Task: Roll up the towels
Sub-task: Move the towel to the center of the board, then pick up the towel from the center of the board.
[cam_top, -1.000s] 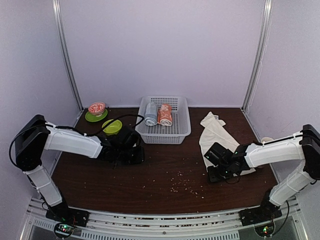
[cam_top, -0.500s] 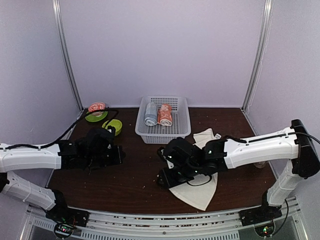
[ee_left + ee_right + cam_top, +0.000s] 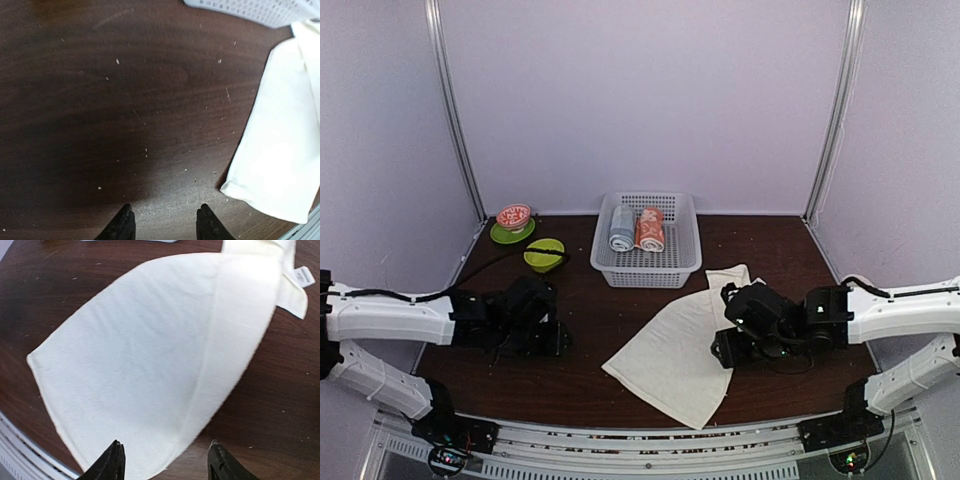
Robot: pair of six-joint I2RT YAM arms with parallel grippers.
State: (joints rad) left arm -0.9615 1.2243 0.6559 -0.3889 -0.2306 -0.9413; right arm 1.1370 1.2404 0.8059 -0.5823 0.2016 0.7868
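My left gripper goes down and to the right in the top view next, onto the cream-white towel's nearest corner (image 3: 607, 367) (image 3: 226, 188), since its open fingers are over bare table.
The cream-white towel (image 3: 670, 352) lies spread flat on the brown table near the front middle, its narrow end reaching back toward the basket. In the right wrist view the cream towel (image 3: 145, 355) fills the frame, with a white label at its far corner. My right gripper (image 3: 722, 350) (image 3: 166, 461) stands open over the towel's right edge, holding nothing. My left gripper (image 3: 548, 336) (image 3: 165, 224) is open over bare table, left of the towel's corner (image 3: 280, 155). The salmon-orange towel (image 3: 650, 230) sits rolled in the basket.
A white mesh basket (image 3: 645, 272) stands at the back middle, with a grey-blue rolled towel (image 3: 621, 228) inside. A green bowl (image 3: 544, 254) and a red bowl on a green plate (image 3: 513, 217) sit at the back left. Crumbs dot the table.
The right arm has drawn back to the right and let go of the cream towel, which now lies spread out flat. The left gripper has opened and shifted slightly nearer the front.
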